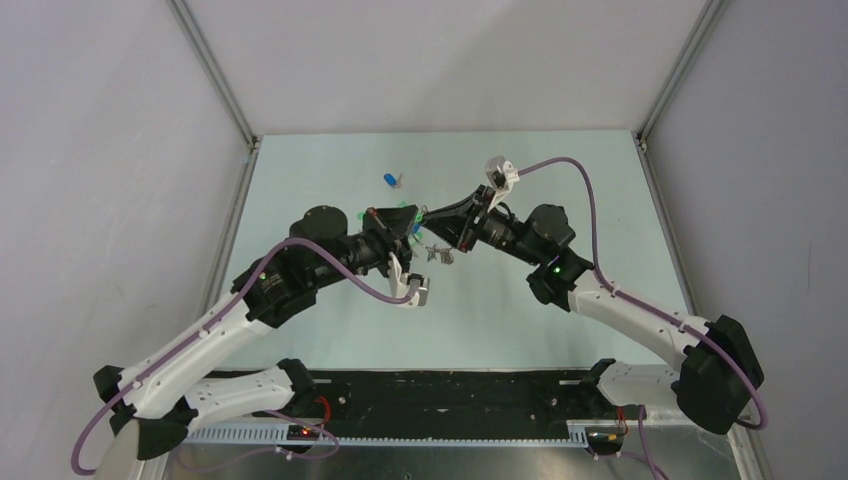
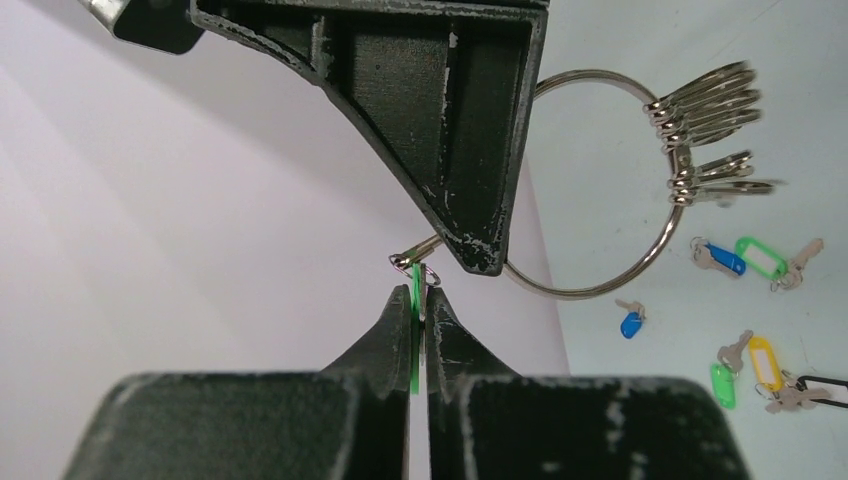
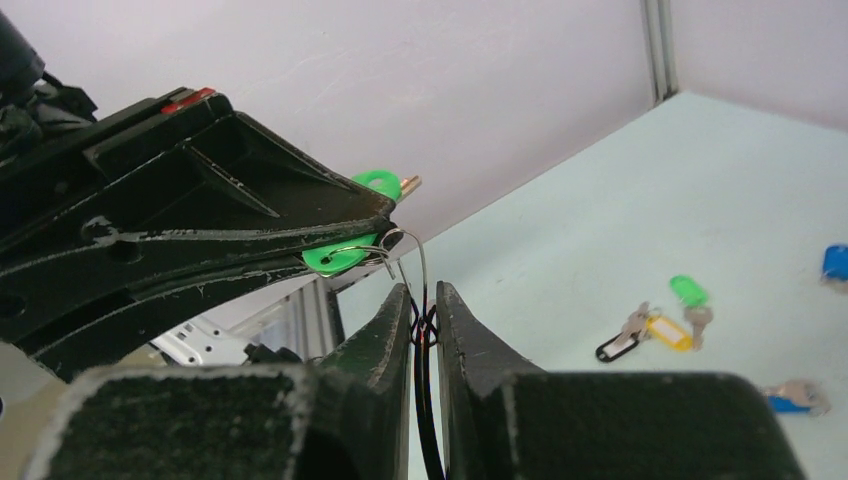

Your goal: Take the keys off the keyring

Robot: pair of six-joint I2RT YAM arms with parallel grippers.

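Loose keys lie by the loose green and yellow tags, so the robot's left gripper will next move away from the keyring [image 2: 600, 285] and down there to let go of its green-capped key.
Both grippers meet above the middle of the table. My left gripper [image 2: 420, 295] is shut on the green-capped key [image 2: 414, 300], seen edge-on; in the right wrist view the green cap [image 3: 340, 257] sticks out of the left fingers. A small link joins this key to the keyring [image 2: 600, 285]. My right gripper [image 3: 422, 300] is shut on the keyring [image 3: 425, 265], seen edge-on there. Several plain silver snap clips [image 2: 705, 110] [image 1: 438, 252] bunch on the ring's far side and dangle below the grippers. A blue-capped key [image 1: 390, 180] lies loose on the table.
Loose keys and tags lie on the pale green table [image 1: 560, 180]: a blue-capped key [image 2: 630, 324], a blue tag [image 2: 718, 256], a green tag [image 2: 760, 257], a yellow tag [image 2: 762, 362] and a green-capped key [image 2: 722, 385]. Walls enclose the table.
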